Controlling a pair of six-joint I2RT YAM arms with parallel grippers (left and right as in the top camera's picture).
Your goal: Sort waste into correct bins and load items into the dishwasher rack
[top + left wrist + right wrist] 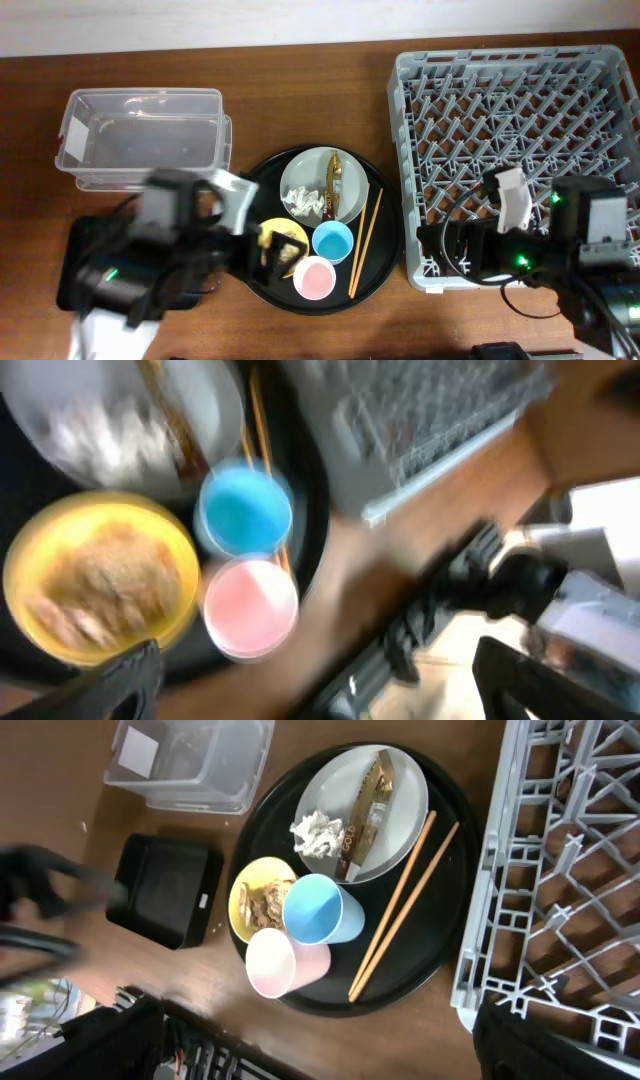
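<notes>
The pink cup stands below my left gripper, to the right in the overhead view. I should lower my left gripper that way next, onto the pink cup's bowl-side rim [297,271] [208,614].
The yellow bowl [283,243] holds brown food scraps [266,906]. The grey plate [322,185] carries a white tissue [303,200] and a brown-gold wrapper [333,185]. The blue cup [332,241], pink cup [314,277] and chopsticks [365,240] lie on the round black tray [385,270]. My left gripper [252,256] is open and empty beside the bowl, and its wrist view is blurred. My right gripper [440,250] is open and empty at the near left corner of the grey rack [520,150].
The clear tub [140,135] stands at the back left. The shallow black tray [75,270] lies at the front left, partly under my left arm. The rack fills the right side of the table.
</notes>
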